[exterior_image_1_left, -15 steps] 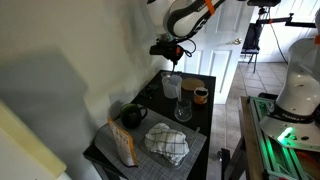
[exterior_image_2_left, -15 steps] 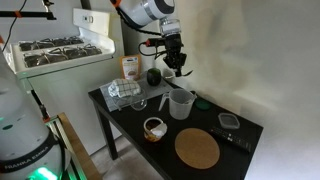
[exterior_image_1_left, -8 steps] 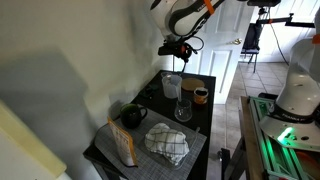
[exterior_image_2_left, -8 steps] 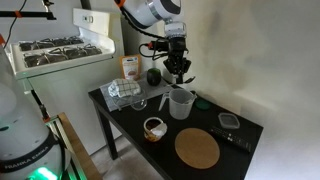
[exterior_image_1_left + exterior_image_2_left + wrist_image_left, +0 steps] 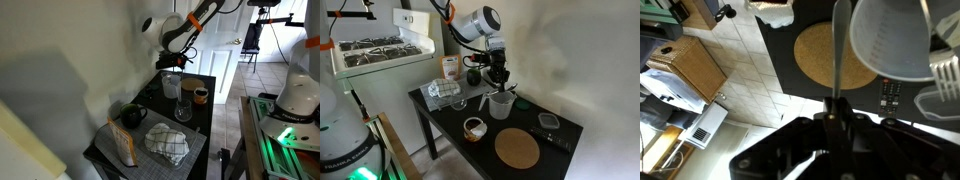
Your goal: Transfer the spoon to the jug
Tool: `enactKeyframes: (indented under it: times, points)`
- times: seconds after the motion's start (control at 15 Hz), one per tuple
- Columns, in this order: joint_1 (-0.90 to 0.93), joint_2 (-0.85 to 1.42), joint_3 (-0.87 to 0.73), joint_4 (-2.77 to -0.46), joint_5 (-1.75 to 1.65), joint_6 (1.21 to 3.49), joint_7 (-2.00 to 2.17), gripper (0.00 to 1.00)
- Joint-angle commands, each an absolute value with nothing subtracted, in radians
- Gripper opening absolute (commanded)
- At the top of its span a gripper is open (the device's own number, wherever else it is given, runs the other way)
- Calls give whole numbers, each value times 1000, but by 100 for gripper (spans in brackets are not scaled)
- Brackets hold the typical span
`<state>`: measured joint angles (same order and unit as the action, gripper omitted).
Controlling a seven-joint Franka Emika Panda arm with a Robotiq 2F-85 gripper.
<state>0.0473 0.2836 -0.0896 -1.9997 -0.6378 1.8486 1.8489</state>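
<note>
Next, my gripper tilts over, lowers the spoon (image 5: 836, 50), still above the jug's rim, into the jug's opening (image 5: 892, 36) below and releases the spoon's bowl end.
The jug (image 5: 501, 104) is a pale translucent cylinder standing on the black table (image 5: 455, 125); it also shows in an exterior view (image 5: 172, 86) and at the upper right of the wrist view (image 5: 895, 40). My gripper (image 5: 498, 76) hangs just above the jug's rim, and it shows in an exterior view (image 5: 170, 63) too. In the wrist view my gripper (image 5: 835, 112) is shut on the bowl end of the spoon (image 5: 836, 50). The spoon points away beside the jug's wall. Its handle's tip is out of the wrist view.
A clear glass (image 5: 183, 109), a brown jar (image 5: 200, 95), a dark mug (image 5: 133, 116), a checked cloth (image 5: 167, 144) and a bag (image 5: 124, 146) share the table. A round cork mat (image 5: 517, 149), a remote (image 5: 890, 95) and a small bowl (image 5: 474, 127) lie nearby. A wall is close behind.
My gripper has moved sideways and down with the spoon and now hangs just above the jug's rim. The jug and the other things have not moved.
</note>
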Motion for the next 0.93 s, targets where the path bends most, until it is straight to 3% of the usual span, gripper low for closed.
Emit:
enactKeyframes:
  times: [0.0, 0.13, 0.2, 0.87]
  points:
    - [48, 300, -81, -1990, -636, 1853, 1828, 7]
    - [50, 314, -76, -1980, -635, 1855, 1812, 7]
    - [50, 315, -76, -1978, -635, 1855, 1806, 2]
    - [88, 321, -57, -1997, -1020, 1872, 1779, 2]
